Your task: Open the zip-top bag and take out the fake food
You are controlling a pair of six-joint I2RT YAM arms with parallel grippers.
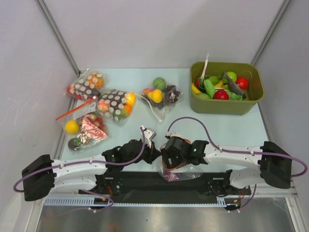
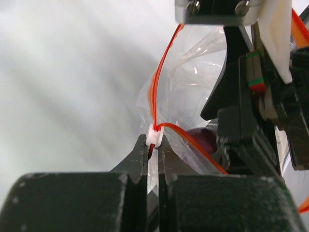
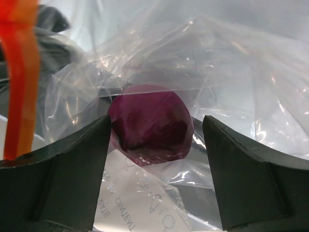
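Observation:
The table is bare outward, short of the white strip, so the robot's left gripper will next carry the zip slider point(image 2: 154, 136) outward from the table's near edge and let go of it there.
The zip-top bag point(image 1: 179, 172), clear with a red-orange zip strip point(image 2: 162, 72), lies at the near edge between my two arms. My left gripper point(image 2: 153, 145) is shut on the white zip slider point(image 2: 154, 136); it also shows in the top view point(image 1: 152, 151). My right gripper point(image 3: 157, 133) is open, its jaws on either side of the round purple piece point(image 3: 150, 122), which sits under crinkled plastic point(image 3: 222, 72). I cannot tell whether the jaws are inside the bag. The purple piece also shows in the left wrist view point(image 2: 200, 140). The right gripper sits over the bag in the top view point(image 1: 172, 153). Other toy pieces show in the top view.
A green bin point(image 1: 226, 107) of toy food stands at the back right. Two brown dotted bags point(image 1: 115, 104) point(image 1: 87, 86), a clear bag with a white strip point(image 1: 161, 94) and a bag with a yellow ball point(image 1: 83, 128) lie at the back left.

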